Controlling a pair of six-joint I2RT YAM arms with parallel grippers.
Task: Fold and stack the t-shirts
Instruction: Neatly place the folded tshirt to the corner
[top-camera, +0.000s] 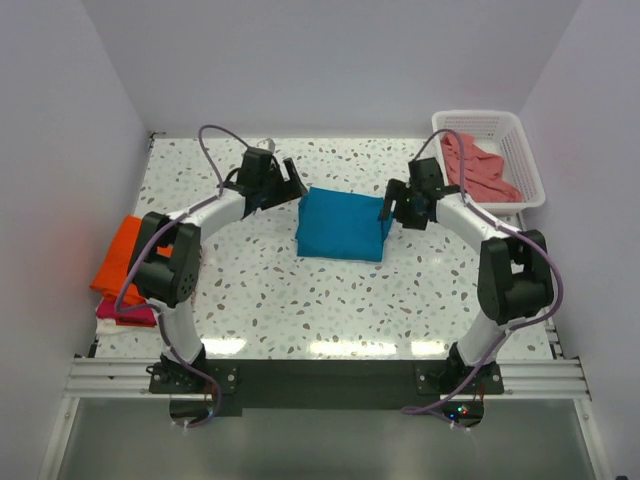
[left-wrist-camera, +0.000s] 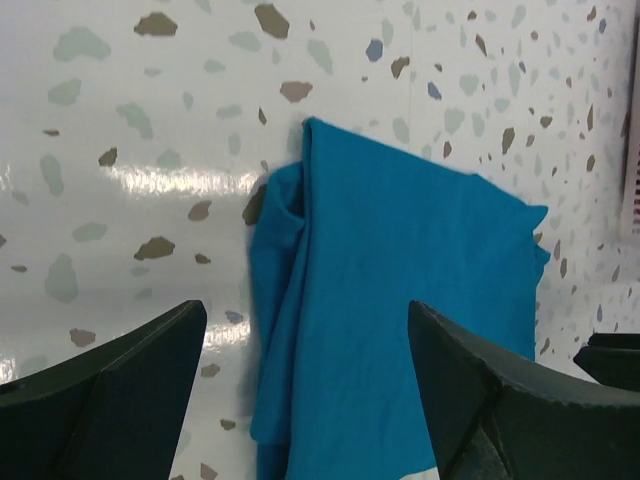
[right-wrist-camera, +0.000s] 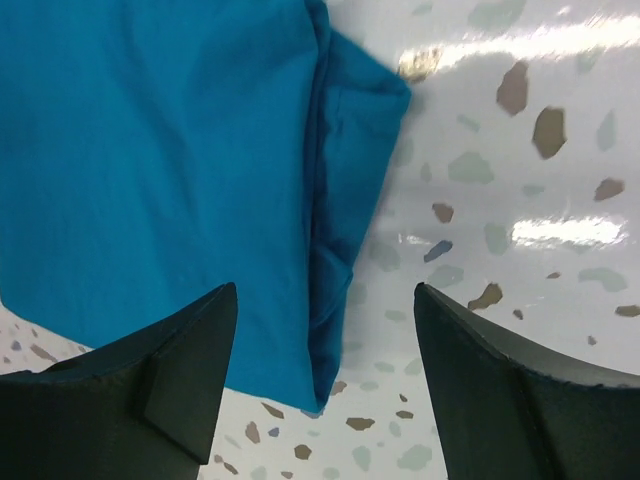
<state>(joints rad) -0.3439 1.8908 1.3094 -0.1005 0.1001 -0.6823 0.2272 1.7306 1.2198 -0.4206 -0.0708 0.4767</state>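
Note:
The left gripper lowers astride the teal-blue t-shirt's edge facing the orange t-shirt next and closes, as that edge runs between open fingers in the wrist view.
A teal-blue t-shirt (top-camera: 343, 224) lies folded into a rectangle at the table's middle; it also shows in the left wrist view (left-wrist-camera: 400, 300) and the right wrist view (right-wrist-camera: 160, 170). My left gripper (top-camera: 298, 185) is open and empty above the shirt's left edge. My right gripper (top-camera: 388, 208) is open and empty above its right edge. A folded orange t-shirt (top-camera: 122, 252) lies on a magenta-red t-shirt (top-camera: 122, 311) at the table's left edge. A salmon-pink t-shirt (top-camera: 478, 168) lies crumpled in the basket.
The white lattice basket (top-camera: 520, 150) stands at the back right corner. White walls close in the speckled table (top-camera: 300, 300) on three sides. A metal rail (top-camera: 320, 375) runs along the near edge.

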